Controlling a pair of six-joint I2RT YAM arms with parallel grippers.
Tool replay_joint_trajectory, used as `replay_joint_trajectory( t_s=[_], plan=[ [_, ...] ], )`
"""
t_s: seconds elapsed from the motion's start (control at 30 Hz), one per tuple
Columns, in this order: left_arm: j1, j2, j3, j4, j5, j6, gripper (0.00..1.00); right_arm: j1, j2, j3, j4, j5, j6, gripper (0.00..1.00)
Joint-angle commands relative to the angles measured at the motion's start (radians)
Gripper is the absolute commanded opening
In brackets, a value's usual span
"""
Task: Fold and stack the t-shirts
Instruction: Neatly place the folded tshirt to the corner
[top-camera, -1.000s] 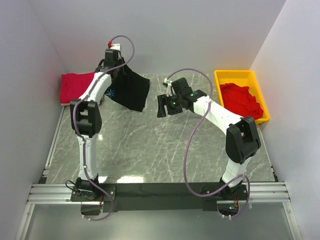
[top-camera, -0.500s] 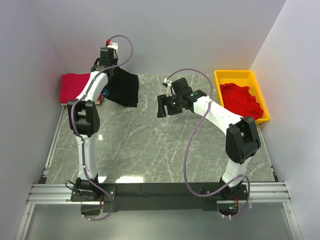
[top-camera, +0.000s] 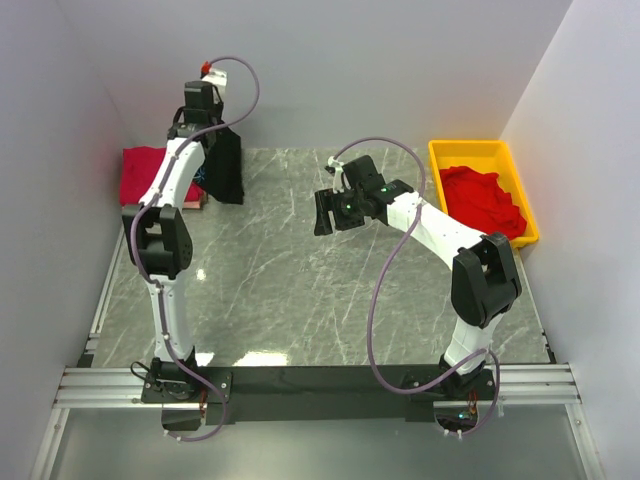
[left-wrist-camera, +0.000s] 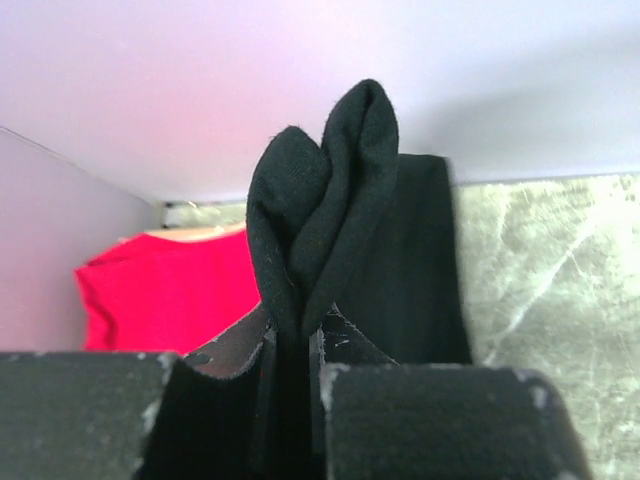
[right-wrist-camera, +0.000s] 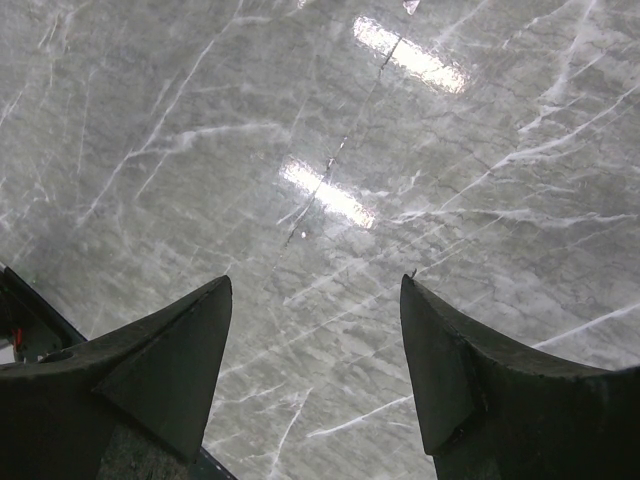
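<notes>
The left gripper carries the black t-shirt (top-camera: 226, 168) over the folded red t-shirt (top-camera: 148, 175) next, lowers and releases. The red one lies below and left in the top view.
The black t-shirt (top-camera: 226, 168) hangs in a narrow folded strip from my left gripper (top-camera: 203, 128) at the back left. In the left wrist view the jaws are shut on a bunched fold of the black t-shirt (left-wrist-camera: 320, 215), my left gripper (left-wrist-camera: 297, 335) pinching it. A folded red t-shirt (top-camera: 148, 175) lies on a board by the left wall, just left of the hanging cloth, and shows as the red t-shirt (left-wrist-camera: 170, 295) below. More red t-shirts (top-camera: 485, 198) lie crumpled in the yellow tray. My right gripper (top-camera: 328, 213) hovers open over the bare marble, right gripper (right-wrist-camera: 315, 295) holding nothing.
The yellow tray (top-camera: 445, 154) stands at the back right against the wall. White walls close in on the left, back and right. The grey marble table top (top-camera: 300, 290) stretches between the arms, with the metal base rail at the near edge.
My left arm has swung the black t-shirt leftward toward the red folded one, and the cloth has narrowed from a spread sheet to a hanging strip. The right arm has held still.
</notes>
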Motion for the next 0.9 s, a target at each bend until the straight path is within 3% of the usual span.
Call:
replay_joint_trajectory(
  t_s=[0.0, 0.87],
  plan=[
    [0.015, -0.101, 0.052, 0.082, -0.001, 0.048, 0.01, -0.003, -0.014, -0.004, 0.016, 0.003, -0.007, 0.74],
    [0.061, -0.235, 0.038, -0.060, 0.098, 0.012, 0.01, -0.002, 0.000, -0.012, 0.016, 0.005, -0.004, 0.72]
  ],
)
